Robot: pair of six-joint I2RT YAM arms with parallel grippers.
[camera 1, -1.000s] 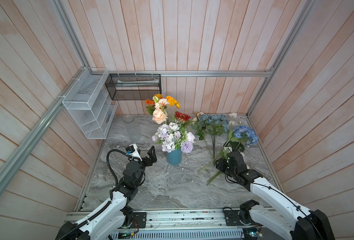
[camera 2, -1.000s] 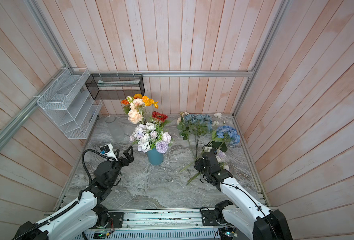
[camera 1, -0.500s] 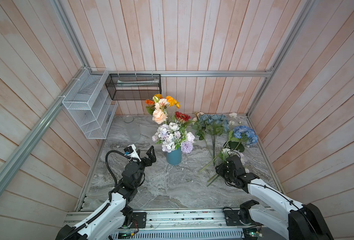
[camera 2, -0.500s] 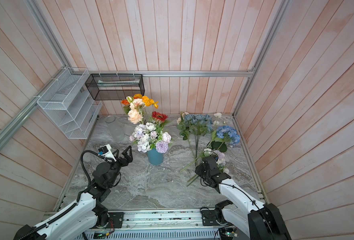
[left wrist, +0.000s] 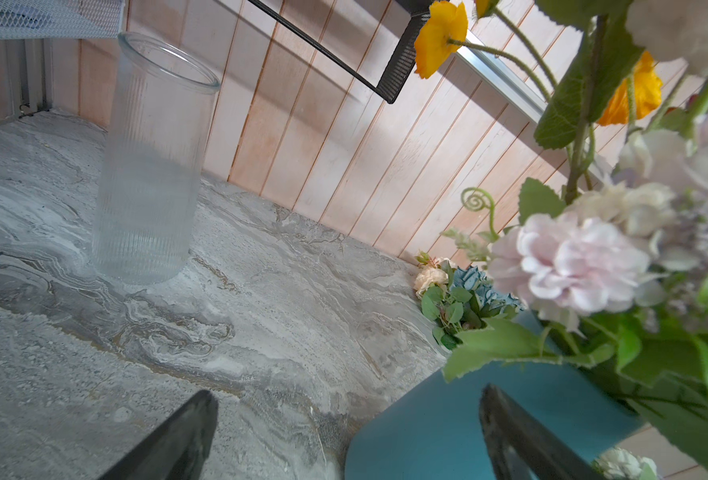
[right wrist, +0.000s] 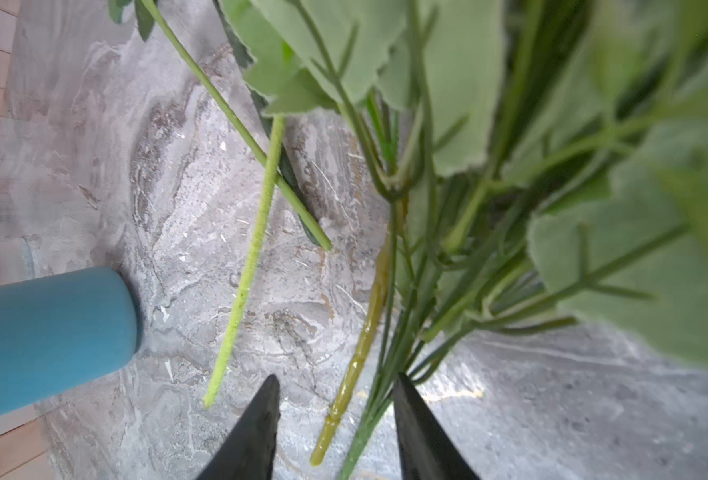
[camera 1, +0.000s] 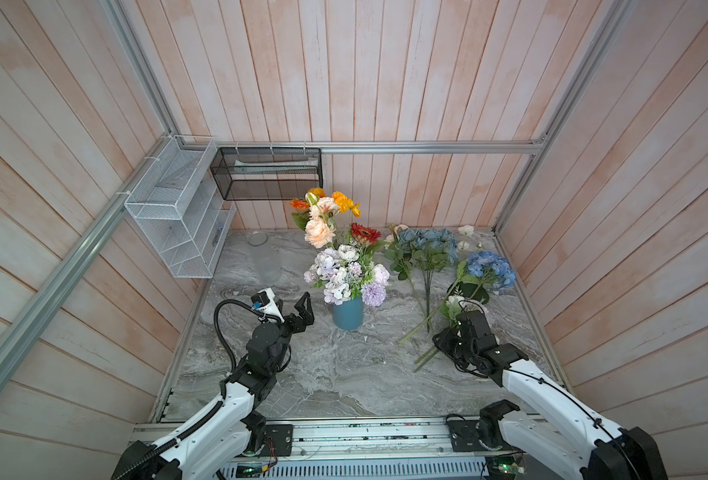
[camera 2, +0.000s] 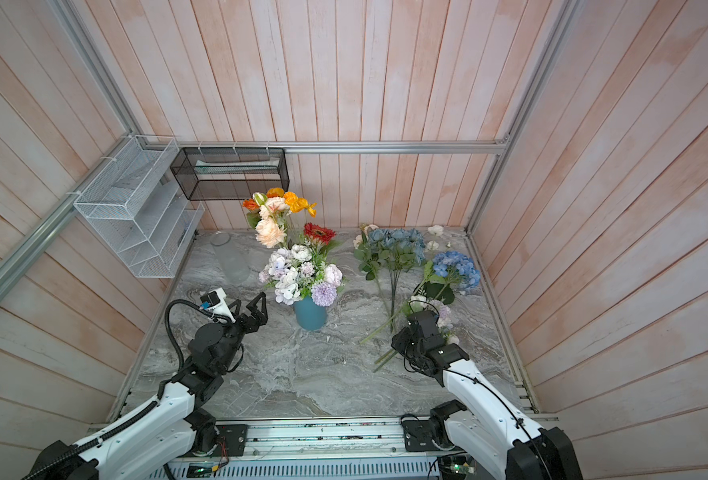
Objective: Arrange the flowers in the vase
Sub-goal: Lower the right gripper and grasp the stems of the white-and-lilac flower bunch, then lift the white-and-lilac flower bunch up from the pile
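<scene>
The green stems lie below the right gripper, between the lines of its open fingers, so the right gripper should next move down over them and close there.
The blue vase stands mid-table, full of flowers with peach, orange, red, white and lavender heads. My left gripper hovers just left of the vase, open and empty. Loose flowers lie at the right: a dusty-blue hydrangea bunch and a brighter blue one. My right gripper points down over their stem ends, open, with a yellowish stem and a dark green stem bundle between its fingers. A pale green stem lies outside them.
A clear ribbed glass cylinder stands at the back left. A white wire rack and a black mesh basket hang on the walls. Wood walls close in the marble table on three sides.
My right gripper has slid toward the near side along the loose stems, down to their cut ends. The left arm and the vase have stayed put.
</scene>
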